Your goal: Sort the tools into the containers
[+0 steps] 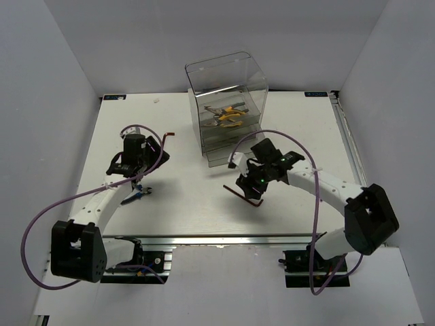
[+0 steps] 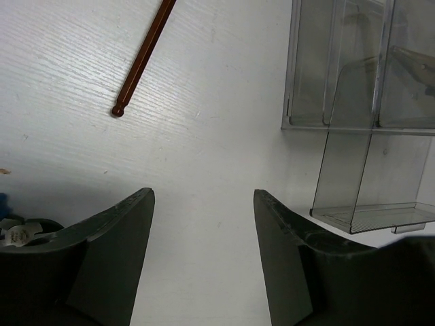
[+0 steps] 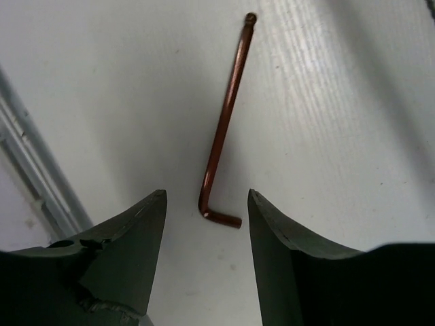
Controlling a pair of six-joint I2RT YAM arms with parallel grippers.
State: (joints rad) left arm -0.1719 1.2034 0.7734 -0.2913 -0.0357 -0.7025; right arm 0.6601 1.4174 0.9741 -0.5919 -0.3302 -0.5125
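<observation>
My right gripper needs to go down and to the left in the top view next, onto the hex key's straight shaft [image 1: 242, 196] [image 3: 221, 134], because its open fingers are still well above the hex key, near its bent end.
The clear smoky cabinet [image 1: 226, 102] stands at the back middle, with yellow-handled pliers [image 1: 228, 114] inside it. A thin reddish-brown hex key [image 3: 224, 136] lies flat on the table, its bent end below the tips of my open right gripper [image 3: 206, 197], untouched. That gripper [image 1: 253, 187] is still well above this key [image 1: 245, 197]. My left gripper [image 2: 204, 197] is open and empty over bare table. A second hex key [image 2: 143, 58] lies ahead of it to the left, with the cabinet's drawers [image 2: 360, 68] to its right. A blue-handled tool [image 1: 139, 193] lies beside the left arm.
One clear drawer front [image 2: 367, 217] hangs open low on the cabinet. A metal rail [image 3: 34, 183] runs along the table's near edge, close to the right gripper. White walls enclose the table on three sides.
</observation>
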